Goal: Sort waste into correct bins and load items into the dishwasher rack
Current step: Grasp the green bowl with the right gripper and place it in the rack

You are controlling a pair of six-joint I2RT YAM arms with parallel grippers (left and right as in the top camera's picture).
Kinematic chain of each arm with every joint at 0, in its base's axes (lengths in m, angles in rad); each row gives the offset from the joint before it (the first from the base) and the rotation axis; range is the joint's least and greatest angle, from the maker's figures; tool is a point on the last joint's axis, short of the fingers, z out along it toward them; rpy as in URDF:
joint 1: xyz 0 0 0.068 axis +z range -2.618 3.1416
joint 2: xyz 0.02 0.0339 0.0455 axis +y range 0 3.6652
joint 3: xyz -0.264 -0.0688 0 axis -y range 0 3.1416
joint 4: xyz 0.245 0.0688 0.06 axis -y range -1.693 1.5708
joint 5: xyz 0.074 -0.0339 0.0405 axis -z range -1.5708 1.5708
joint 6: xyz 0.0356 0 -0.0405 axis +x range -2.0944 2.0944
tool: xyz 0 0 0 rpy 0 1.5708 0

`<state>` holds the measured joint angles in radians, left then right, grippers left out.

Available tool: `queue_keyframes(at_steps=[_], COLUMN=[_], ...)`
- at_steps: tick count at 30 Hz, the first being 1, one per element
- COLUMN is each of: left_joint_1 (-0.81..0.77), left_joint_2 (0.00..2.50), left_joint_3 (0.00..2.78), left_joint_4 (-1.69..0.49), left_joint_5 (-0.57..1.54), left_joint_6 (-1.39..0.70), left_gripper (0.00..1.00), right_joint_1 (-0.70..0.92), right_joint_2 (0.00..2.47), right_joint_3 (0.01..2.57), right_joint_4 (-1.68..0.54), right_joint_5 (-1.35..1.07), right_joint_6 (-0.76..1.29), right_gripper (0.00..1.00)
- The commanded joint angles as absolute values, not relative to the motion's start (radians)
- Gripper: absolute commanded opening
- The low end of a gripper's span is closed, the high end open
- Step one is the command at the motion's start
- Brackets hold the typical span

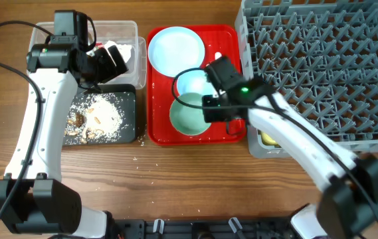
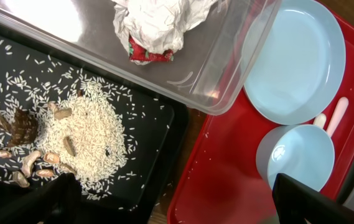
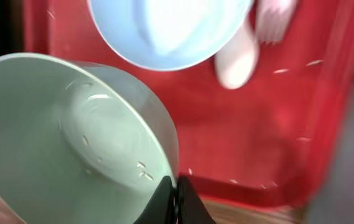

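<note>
The pale green bowl goes up and outward, tilts and comes down onto the grey rack's far corner beside the tray (image 1: 262,38) next. My right gripper releases its rim there, as that corner stands empty.
My right gripper (image 1: 210,111) (image 3: 175,186) is shut on the rim of the pale green bowl (image 1: 187,114) (image 3: 58,143), which is over the red tray's near end. The pale blue bowl (image 1: 192,83) (image 3: 170,31) (image 2: 295,155) and pale blue plate (image 1: 175,49) (image 2: 292,59) lie on that tray, with a white spoon (image 3: 239,59) and fork (image 3: 273,15). My left gripper (image 1: 109,63) (image 2: 177,193) is open and empty above the clear tub (image 1: 132,30) (image 2: 226,81), which holds crumpled paper (image 2: 158,22) with a red wrapper (image 2: 149,53). Food scraps (image 1: 99,113) (image 2: 89,140) lie in the black tray (image 1: 127,129) (image 2: 155,155).
The flat red serving tray (image 1: 232,46) (image 3: 257,137) sits between the bins and the grey dishwasher rack (image 1: 321,66) at the right. A yellow cup (image 1: 268,139) sits in the rack's near left corner. A few grains lie on the wooden table (image 1: 175,179).
</note>
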<state>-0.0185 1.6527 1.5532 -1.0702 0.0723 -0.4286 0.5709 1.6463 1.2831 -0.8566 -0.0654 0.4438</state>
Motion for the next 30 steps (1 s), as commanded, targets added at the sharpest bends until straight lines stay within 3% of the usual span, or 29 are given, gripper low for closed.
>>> queue_keyframes(at_steps=[1,4,6,12,17,20,30], left_joint_1=[-0.015,-0.015,-0.015,-0.015,-0.015,-0.015,-0.015], left_joint_2=[1.655,1.655,1.655,1.655,1.655,1.655,1.655], left_joint_3=[1.558,1.558,1.558,1.558,1.558,1.558,1.558], left_joint_4=[-1.070,-1.070,-1.070,-1.070,-1.070,-1.070,-1.070], left_joint_5=[0.066,0.066,0.066,0.066,0.066,0.066,0.066], left_joint_6=[-0.427,-0.427,-0.427,-0.427,-0.427,-0.427,-0.427], left_gripper=[1.00,1.00,1.00,1.00,1.00,1.00,1.00], right_joint_1=[0.572,0.551,0.493,0.240,0.218,0.229,0.231], right_joint_2=[1.470,1.374,1.401,1.563,1.881,2.016,2.169], right_joint_3=[1.309,1.309,1.309,1.309,1.309,1.309,1.309], right_joint_4=[-0.879,-0.827,-0.722,-0.280,0.466,0.717,0.746], right_joint_5=[0.241,0.700,0.884,0.886,1.026,1.032,0.962], right_joint_6=[0.539,0.622,0.606,0.386,-0.324,-0.588,-0.617], right_gripper=[0.04,0.04,0.04,0.04,0.04,0.04,0.04])
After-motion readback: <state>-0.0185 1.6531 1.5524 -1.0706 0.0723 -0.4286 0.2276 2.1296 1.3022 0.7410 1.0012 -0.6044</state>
